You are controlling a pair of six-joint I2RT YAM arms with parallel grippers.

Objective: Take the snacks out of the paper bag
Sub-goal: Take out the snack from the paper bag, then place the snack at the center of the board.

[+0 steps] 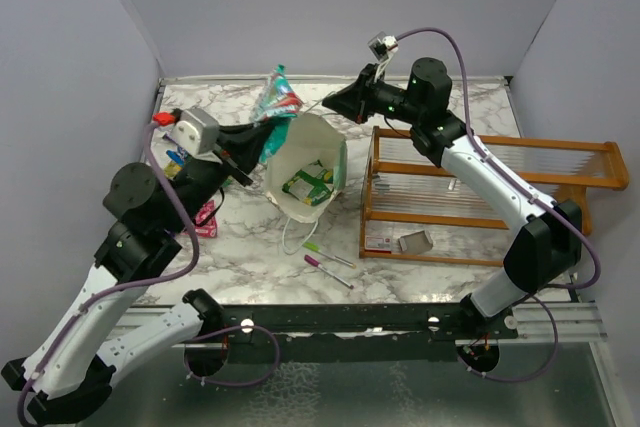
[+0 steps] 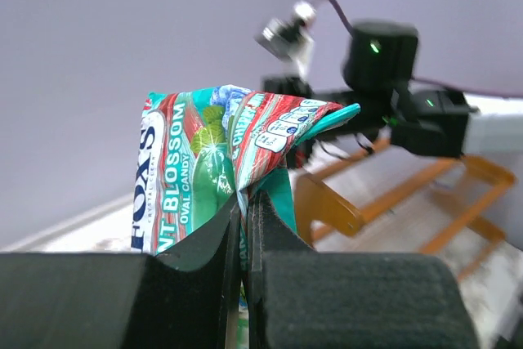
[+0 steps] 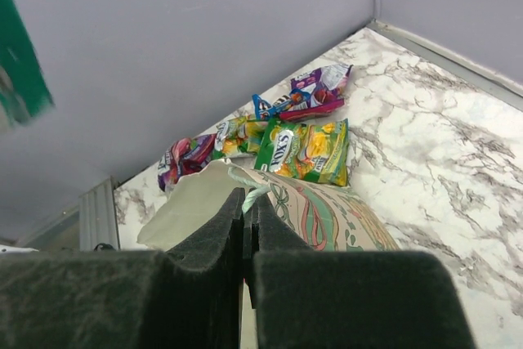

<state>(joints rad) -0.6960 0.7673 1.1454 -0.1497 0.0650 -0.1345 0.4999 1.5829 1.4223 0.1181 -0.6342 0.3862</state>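
Observation:
The snacks lie gathered on the marble, so my left gripper should next swing away from the bag (image 1: pixel 325 152), turn toward the packets there, and lower onto the green-yellow one.
The white paper bag (image 1: pixel 325 152) stands open mid-table with a green-yellow snack packet (image 1: pixel 308 184) inside. My left gripper (image 1: pixel 262 133) is shut on a teal and red mint candy packet (image 1: pixel 276 95) and holds it in the air above the bag's far left rim; the left wrist view shows the packet (image 2: pixel 221 149) pinched between the fingers (image 2: pixel 221 243). My right gripper (image 1: pixel 331 105) is shut on the bag's far string handle. In the right wrist view its jaws (image 3: pixel 249 195) pinch the string handle of the bag (image 3: pixel 335 214).
Several snack packets lie on the marble left of the bag: green-yellow (image 3: pixel 312 149), pink-purple (image 3: pixel 304 96), purple (image 3: pixel 181 157). A pink packet (image 1: pixel 207 219) lies at the left. Two pens (image 1: pixel 328 265) lie in front of the bag. An orange wooden rack (image 1: pixel 480 199) stands right.

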